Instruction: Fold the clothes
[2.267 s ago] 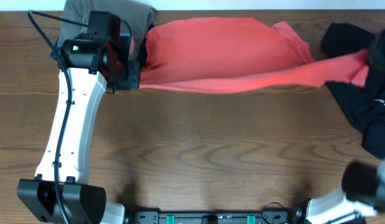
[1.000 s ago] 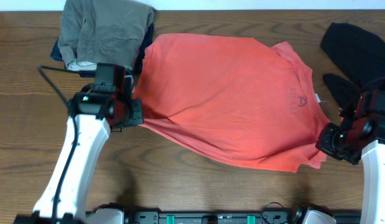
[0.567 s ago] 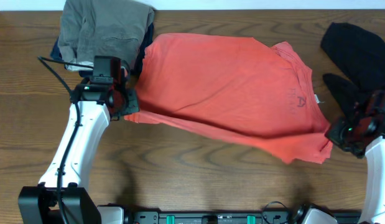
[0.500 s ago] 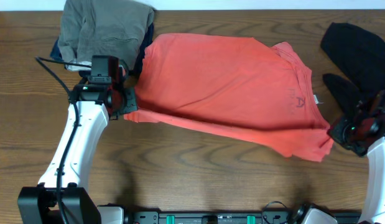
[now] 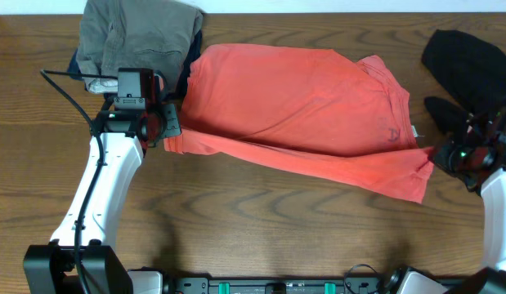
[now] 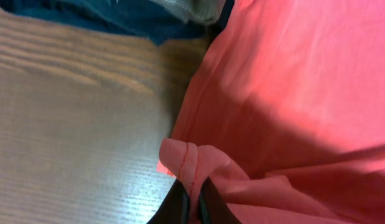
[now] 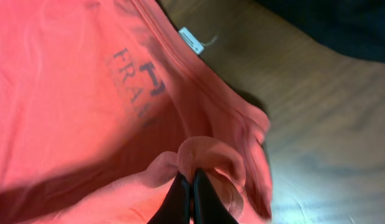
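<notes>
Next, my left gripper will lower, easing slightly outward and toward the shirt's middle, and release the pinched fold, as the shirt's near band (image 5: 318, 159) still hangs raised from my grip.
The coral-red T-shirt (image 5: 293, 98) lies spread across the back middle of the table, its near edge lifted and folded over as a band (image 5: 318, 159). My left gripper (image 5: 164, 131) is shut on the shirt's left hem corner (image 6: 186, 163). My right gripper (image 5: 439, 155) is shut on the shirt's right corner (image 7: 201, 152). Faint dark lettering and a white label (image 7: 192, 40) show through the shirt in the right wrist view (image 7: 139, 84). The black garment (image 5: 469, 69) lies at the far right, behind my right gripper.
A folded stack topped by a grey-olive garment (image 5: 134, 37) over dark blue cloth (image 6: 111, 15) sits at the back left, just behind my left gripper. Bare wooden table (image 5: 261, 220) runs along the front.
Both grippers have lowered the shirt's near edge toward the table. The fold line now lies farther back than half a second ago.
</notes>
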Controlling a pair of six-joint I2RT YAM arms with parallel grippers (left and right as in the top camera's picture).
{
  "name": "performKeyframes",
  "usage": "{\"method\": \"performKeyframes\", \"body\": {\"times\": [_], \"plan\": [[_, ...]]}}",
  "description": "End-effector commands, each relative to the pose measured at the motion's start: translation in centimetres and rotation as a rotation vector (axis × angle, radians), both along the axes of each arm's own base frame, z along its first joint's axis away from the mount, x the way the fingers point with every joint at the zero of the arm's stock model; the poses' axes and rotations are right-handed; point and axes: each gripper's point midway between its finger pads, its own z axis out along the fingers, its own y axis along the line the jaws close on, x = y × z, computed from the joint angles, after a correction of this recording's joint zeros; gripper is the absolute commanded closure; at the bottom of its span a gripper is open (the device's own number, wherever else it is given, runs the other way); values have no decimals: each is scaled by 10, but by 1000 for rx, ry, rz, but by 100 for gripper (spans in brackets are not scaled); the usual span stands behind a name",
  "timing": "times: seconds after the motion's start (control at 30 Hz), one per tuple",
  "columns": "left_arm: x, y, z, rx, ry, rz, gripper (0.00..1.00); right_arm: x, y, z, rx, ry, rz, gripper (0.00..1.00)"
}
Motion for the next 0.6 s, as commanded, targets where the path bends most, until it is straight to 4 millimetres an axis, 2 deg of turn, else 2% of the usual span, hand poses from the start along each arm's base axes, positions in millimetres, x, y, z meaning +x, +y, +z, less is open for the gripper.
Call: {"method": "performKeyframes", "body": {"times": [0.0, 0.3, 0.4, 0.57], "plan": [[5, 5, -7, 12, 3, 29, 94, 7, 0, -12, 7, 14, 21, 99], [29, 5, -36, 12, 1, 29, 94, 21, -7, -39, 22, 44, 22, 99], [36, 4, -47, 9, 5, 27, 94, 24, -10, -42, 11, 40, 19, 99], [44, -11, -60, -37, 5, -14, 94, 36, -17, -38, -18, -8, 16, 99]]}}
